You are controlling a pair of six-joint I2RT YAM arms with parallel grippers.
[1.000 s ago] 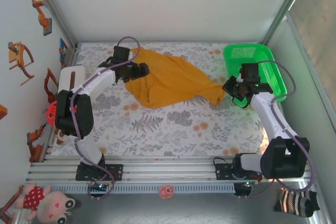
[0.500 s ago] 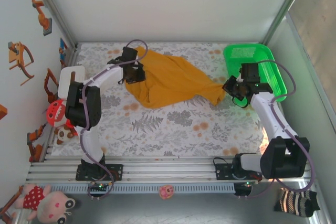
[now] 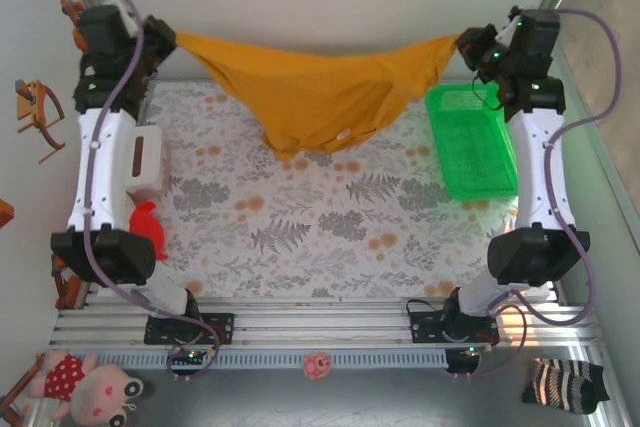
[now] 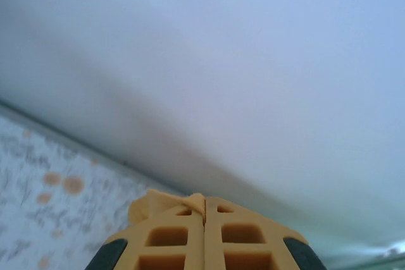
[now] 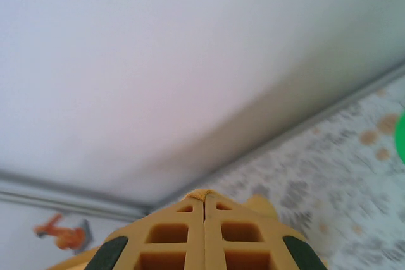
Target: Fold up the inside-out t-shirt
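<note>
The left gripper moves down and back to a spot well above the flowered cover beside the white box next, then releases the orange cloth's corner.
The inside-out t-shirt (image 3: pixel 310 87), mustard yellow, hangs stretched in the air between my two raised arms, sagging in the middle above the far part of the table. A small white tag shows near its lowest fold. My left gripper (image 3: pixel 168 40) is shut on the shirt's left corner, high at the far left. My right gripper (image 3: pixel 466 44) is shut on the right corner, high at the far right. In the left wrist view the fingers (image 4: pixel 171 235) press together with a bit of yellow cloth (image 4: pixel 152 203) at the tips. In the right wrist view the same pinch shows, cloth (image 5: pixel 204 194) at the closed tips.
A green plastic basket (image 3: pixel 470 142) stands on the right side of the flowered table cover (image 3: pixel 320 237). A white box (image 3: pixel 150 157) and a red toy (image 3: pixel 148 227) lie at the left edge. White walls close the back and sides.
The left gripper has closed on the shirt's left corner. Both arms have risen and spread apart, lifting the shirt off the table and stretching it between them.
</note>
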